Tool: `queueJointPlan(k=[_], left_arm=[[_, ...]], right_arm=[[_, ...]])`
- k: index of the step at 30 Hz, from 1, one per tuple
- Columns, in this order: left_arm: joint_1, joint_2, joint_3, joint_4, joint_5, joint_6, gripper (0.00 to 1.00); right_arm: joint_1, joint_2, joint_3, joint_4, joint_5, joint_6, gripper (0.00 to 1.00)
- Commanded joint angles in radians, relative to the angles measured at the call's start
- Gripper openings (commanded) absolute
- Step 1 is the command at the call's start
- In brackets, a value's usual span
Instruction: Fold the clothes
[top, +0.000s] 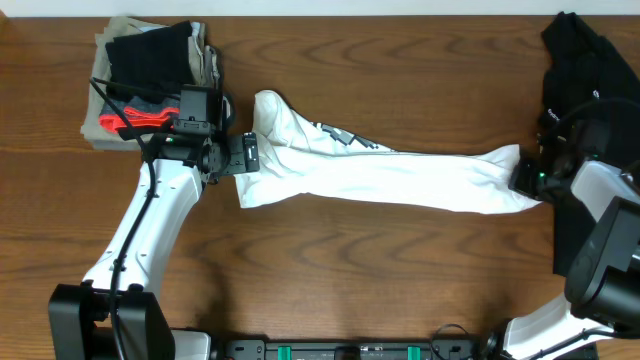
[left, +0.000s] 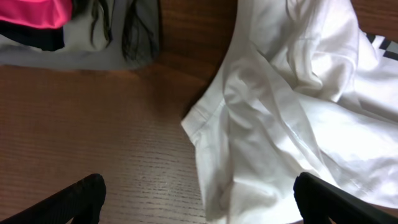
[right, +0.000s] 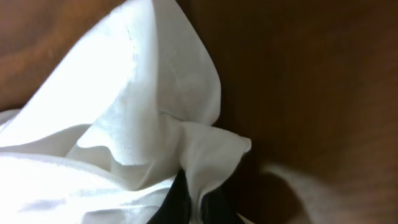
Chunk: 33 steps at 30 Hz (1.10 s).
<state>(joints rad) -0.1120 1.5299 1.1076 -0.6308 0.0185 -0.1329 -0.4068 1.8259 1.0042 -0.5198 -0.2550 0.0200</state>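
The white T-shirt (top: 380, 172) is lying as a long piece of cloth, so the robot's right gripper will next lift the T-shirt's pinched end and take it over the T-shirt's middle, toward the dark print.
The white T-shirt (top: 380, 172) lies stretched into a long band across the table's middle, its dark print showing near the left end. My left gripper (top: 247, 153) is open at the shirt's left end; in the left wrist view its fingers (left: 199, 202) straddle a white hem corner (left: 249, 143) without closing on it. My right gripper (top: 522, 175) is shut on the shirt's right end; in the right wrist view its fingers (right: 198, 202) pinch a fold of white cloth (right: 155, 118). A black shirt (top: 590, 70) lies bunched at the far right.
A stack of folded clothes (top: 150, 75), grey, black and with a red-orange item, sits at the far left corner behind my left arm. It also shows in the left wrist view (left: 74, 31). The table (top: 400, 270) is brown wood.
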Motion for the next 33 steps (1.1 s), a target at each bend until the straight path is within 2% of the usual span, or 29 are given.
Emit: queueJointPlan(k=[1, 8, 15, 25, 33], left_arm=[[0.006, -0.004, 0.011, -0.006, -0.012, 0.01, 0.98], [0.006, -0.004, 0.011, -0.006, -0.012, 0.009, 0.98], [0.006, -0.004, 0.011, -0.009, -0.012, 0.009, 0.98], [0.006, -0.004, 0.011, -0.009, -0.012, 0.009, 0.98], [0.006, -0.001, 0.011, -0.008, -0.012, 0.01, 0.98]], right_arm=[[-0.047, 0.05, 0.058, -0.104, -0.056, -0.039, 0.01], [-0.071, 0.05, 0.322, -0.393, -0.133, -0.121, 0.01], [-0.008, 0.05, 0.486, -0.559, -0.139, -0.134, 0.01], [0.229, 0.05, 0.497, -0.573, -0.137, -0.092, 0.01], [0.43, 0.058, 0.486, -0.438, -0.115, 0.038, 0.02]])
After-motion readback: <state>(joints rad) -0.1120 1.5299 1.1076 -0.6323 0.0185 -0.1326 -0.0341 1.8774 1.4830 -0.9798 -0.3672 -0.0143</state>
